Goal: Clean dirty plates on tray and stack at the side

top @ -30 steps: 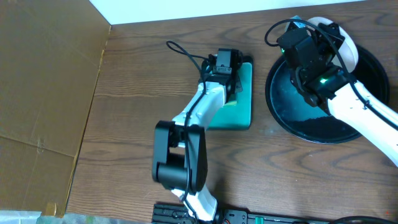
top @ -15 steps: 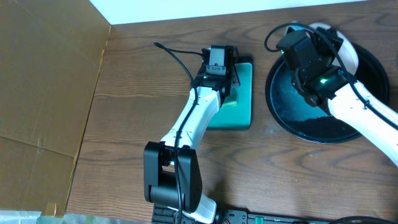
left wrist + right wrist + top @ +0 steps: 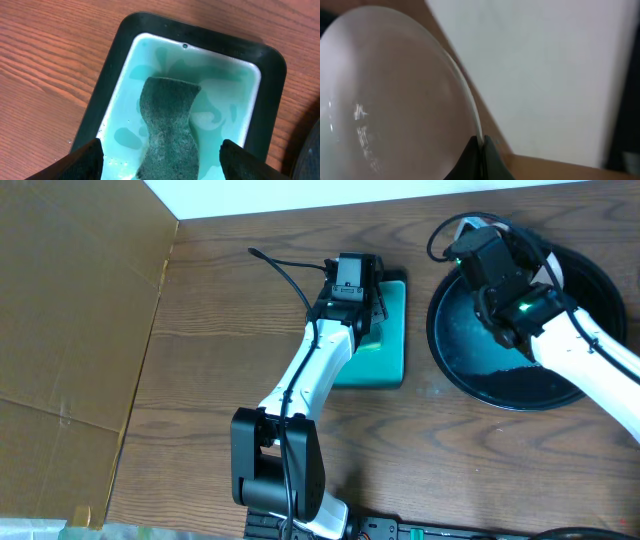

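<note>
My right gripper holds the white plate on edge over the bare tray and should carry it past the tray's side away from the dish and down.
One white plate [image 3: 395, 100] is tilted up on edge, and my right gripper [image 3: 481, 145] is shut on its rim. From overhead the plate [image 3: 562, 272] stands over the back of the round black tray [image 3: 560, 385], mostly behind my right gripper [image 3: 528, 242]. The tray's bare face looks wet and teal-tinged. No other plate shows. My left gripper [image 3: 162, 165] is open, its fingers on either side of a dark green sponge [image 3: 170, 125] lying in teal liquid. Overhead it [image 3: 362, 305] hangs over the dish.
The small rectangular teal dish [image 3: 115, 85] with a black edge sits left of the tray [image 3: 392, 365]. A large brown cardboard panel [image 3: 70, 310] covers the table's left side. A white wall runs along the back edge.
The left arm swung its elbow left and its gripper shifted slightly back over the dish, then held still. The right gripper with the plate drifted slightly right.
</note>
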Robot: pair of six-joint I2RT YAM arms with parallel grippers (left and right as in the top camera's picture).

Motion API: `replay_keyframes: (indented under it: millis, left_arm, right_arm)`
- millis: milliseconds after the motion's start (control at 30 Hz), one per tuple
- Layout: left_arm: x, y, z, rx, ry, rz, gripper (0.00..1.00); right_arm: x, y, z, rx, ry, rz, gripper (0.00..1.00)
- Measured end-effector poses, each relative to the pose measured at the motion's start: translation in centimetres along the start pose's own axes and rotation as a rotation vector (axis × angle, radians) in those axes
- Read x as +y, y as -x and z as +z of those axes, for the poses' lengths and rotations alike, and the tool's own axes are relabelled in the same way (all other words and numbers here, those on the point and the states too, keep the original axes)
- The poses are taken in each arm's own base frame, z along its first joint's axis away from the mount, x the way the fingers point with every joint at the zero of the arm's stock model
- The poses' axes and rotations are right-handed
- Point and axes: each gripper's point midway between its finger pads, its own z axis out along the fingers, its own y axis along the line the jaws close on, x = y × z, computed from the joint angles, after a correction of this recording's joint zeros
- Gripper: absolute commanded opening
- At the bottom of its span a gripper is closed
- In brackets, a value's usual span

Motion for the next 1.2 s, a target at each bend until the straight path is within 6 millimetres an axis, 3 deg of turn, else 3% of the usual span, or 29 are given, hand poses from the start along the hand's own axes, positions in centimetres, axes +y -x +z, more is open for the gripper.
replay_keyframes:
  millis: [167, 333, 467, 533, 667, 833, 933, 1067, 1133, 1200]
  left_arm:
    - [0.0, 0.0, 0.0, 0.002, 0.001, 0.001, 0.75]
    - [0.0, -0.1, 0.0, 0.002, 0.001, 0.001, 0.76]
    - [0.0, -0.1, 0.0, 0.002, 0.001, 0.001, 0.76]
    - [0.0, -0.1, 0.0, 0.002, 0.001, 0.001, 0.76]
    - [0.0, -0.1, 0.0, 0.002, 0.001, 0.001, 0.76]
    - [0.0, -0.1, 0.0, 0.002, 0.001, 0.001, 0.76]
    - [0.0, -0.1, 0.0, 0.002, 0.001, 0.001, 0.76]
    - [0.0, 0.0, 0.0, 0.002, 0.001, 0.001, 0.76]
    - [0.0, -0.1, 0.0, 0.002, 0.001, 0.001, 0.76]
    - [0.0, -0.1, 0.0, 0.002, 0.001, 0.001, 0.76]
  right_arm:
    - [0.6, -2.4, 2.5, 0.017, 0.135, 0.206, 0.01]
    - [-0.6, -6.8, 6.6, 0.047, 0.307, 0.543, 0.01]
    - [-2.3, -12.1, 9.2, 0.082, 0.476, 0.854, 0.01]
    - [-3.9, -15.6, 10.2, 0.117, 0.52, 1.049, 0.02]
    - [-6.6, -21.5, 11.5, 0.185, 0.506, 1.327, 0.02]
    - [-8.6, -29.8, 12.6, 0.287, 0.424, 1.582, 0.02]
    - [-8.2, -33.4, 13.3, 0.347, 0.391, 1.657, 0.02]
    - [-5.7, -37.6, 14.8, 0.461, 0.365, 1.728, 0.01]
    - [-4.1, -38.7, 15.5, 0.505, 0.373, 1.738, 0.02]
    - [-2.7, -39.2, 16.0, 0.538, 0.392, 1.738, 0.1]
